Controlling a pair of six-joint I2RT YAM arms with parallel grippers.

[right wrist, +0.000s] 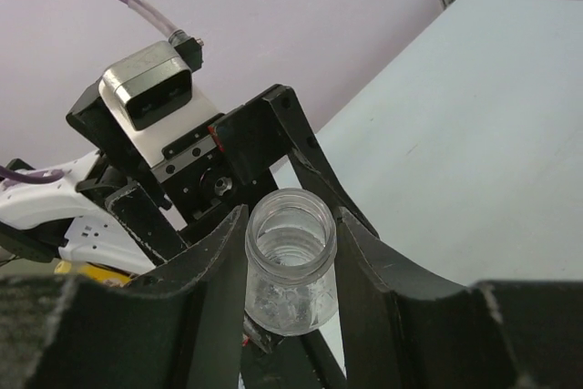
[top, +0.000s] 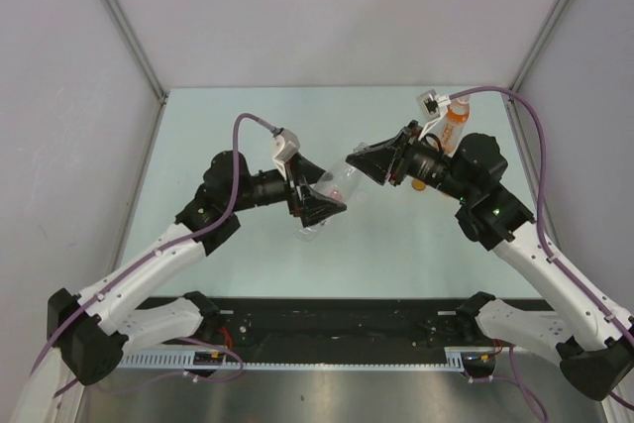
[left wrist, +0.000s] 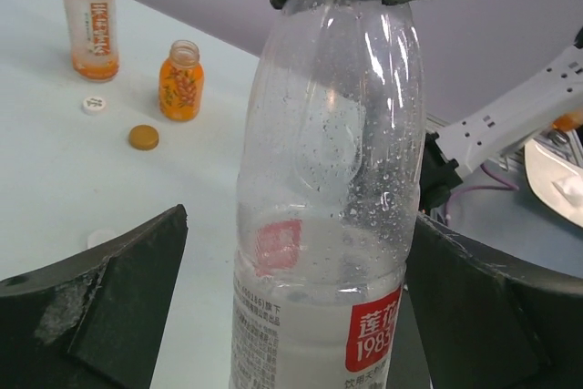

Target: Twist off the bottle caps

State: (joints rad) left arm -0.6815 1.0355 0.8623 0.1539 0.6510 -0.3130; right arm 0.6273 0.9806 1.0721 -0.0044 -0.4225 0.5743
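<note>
The clear bottle [top: 340, 183] already has an open top, so next the robot's right gripper should turn outward, set the bottle down upright on the tabletop beyond the whitish cap and let go of it.
The clear bottle [top: 340, 183] hangs tilted above the table between my two grippers, its mouth open with no cap on it [right wrist: 290, 225]. My right gripper [top: 363, 163] is shut on its neck. My left gripper [top: 325, 207] is open around its lower body [left wrist: 328, 179]: the right finger touches and the left stands apart. The tall orange bottle [left wrist: 88, 15] and the squat orange bottle [left wrist: 180, 79], which is open, stand at the back right. The white cap [left wrist: 94, 105], the orange cap [left wrist: 143, 138] and a whitish cap [left wrist: 100, 238] lie on the table near them.
Grey walls enclose the pale green table [top: 238, 106] on three sides. The tall orange bottle [top: 455, 126] stands just behind my right arm near the right wall. Purple cables loop above both wrists. A black rail [top: 327, 329] runs along the near edge.
</note>
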